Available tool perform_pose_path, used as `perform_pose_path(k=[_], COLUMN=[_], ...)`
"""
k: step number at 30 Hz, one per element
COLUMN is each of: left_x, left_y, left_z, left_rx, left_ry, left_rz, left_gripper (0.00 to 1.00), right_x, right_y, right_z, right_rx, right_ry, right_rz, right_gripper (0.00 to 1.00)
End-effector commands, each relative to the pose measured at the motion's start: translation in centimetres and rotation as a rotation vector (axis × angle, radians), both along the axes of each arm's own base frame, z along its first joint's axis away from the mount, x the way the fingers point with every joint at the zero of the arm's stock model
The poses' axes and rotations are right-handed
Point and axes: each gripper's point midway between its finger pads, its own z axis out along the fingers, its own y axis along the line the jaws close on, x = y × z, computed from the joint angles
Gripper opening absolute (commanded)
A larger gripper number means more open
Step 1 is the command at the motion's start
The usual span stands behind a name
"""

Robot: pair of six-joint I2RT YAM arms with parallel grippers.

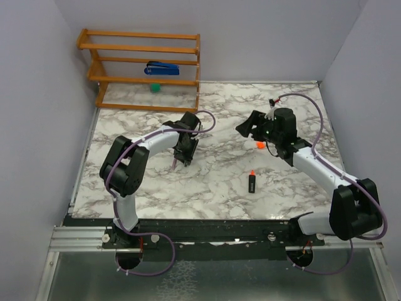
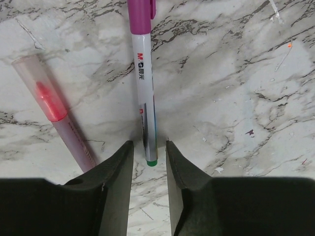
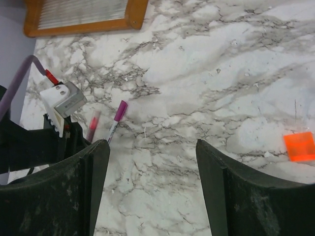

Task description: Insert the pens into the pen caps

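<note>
My right gripper moves back and down onto the black body just behind the orange tip next, since the black marker (image 1: 251, 182) lies uncapped.
The silver-grey pen (image 2: 145, 93) lies on the marble with the magenta cap (image 2: 140, 10) on its far end. Its green near end sits between the fingers of my open left gripper (image 2: 149, 147), and neither finger touches it. The pink pen (image 2: 69, 130) lies just to the left, with the pale pink cap (image 2: 37, 83) on it. Both pens also show in the right wrist view (image 3: 114, 120). The black marker (image 1: 251, 182), orange tip bare, lies in the middle front. The orange cap (image 1: 260, 145) (image 3: 299, 146) lies beside my open, empty right gripper (image 1: 246, 128) (image 3: 152, 145).
A wooden rack (image 1: 145, 69) stands at the back left, holding a blue stapler (image 1: 161, 68) and a green ball (image 1: 155, 88). Pale grey walls close the table at the left, back and right. My left arm's wrist (image 3: 59, 105) shows in the right wrist view.
</note>
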Motion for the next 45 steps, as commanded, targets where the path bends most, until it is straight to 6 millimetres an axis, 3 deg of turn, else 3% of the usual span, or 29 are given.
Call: perform_pose_path(k=[1,8,16,22,26,37,45], left_x=[0.6,1.7,3.8,3.9,3.6,2.6,2.7], left_y=[-0.2,-0.8,-2.9,-3.2,-2.5,-1.2,-1.3], left_z=[1.2,4.3,11.6,18.1,20.5,21.2,20.6], left_rx=[0.019,-0.026,-0.188,-0.326,-0.360,-0.343,-0.334], left_ry=[-0.029,-0.119,-0.350,-0.575,-0.674,-0.716,-0.712], left_rz=[-0.001,-0.016,-0.079,-0.086,-0.075,-0.072,-0.084], left_gripper=[0.34,0.36,0.38,0.47,0.54,0.57,0.57], right_x=[-2.2,-6.6,-12.0,-13.1,-13.0,-13.0,-12.7], right_y=[-1.7,-3.3,-4.5,-5.2,-4.3,-5.2,-4.6], right_z=[-1.6,-3.0,-8.9,-10.4,-11.0,-14.4,-14.9], right_rx=[-0.083,-0.126,-0.146,-0.218,-0.260,-0.431,-0.415], right_ry=[0.083,0.220,0.429,0.489,0.496,0.606,0.622], right_rz=[-0.021,-0.043,-0.063,-0.072,-0.045,-0.056,-0.044], right_gripper=[0.75,0.73,0.69,0.68,0.68,0.66,0.61])
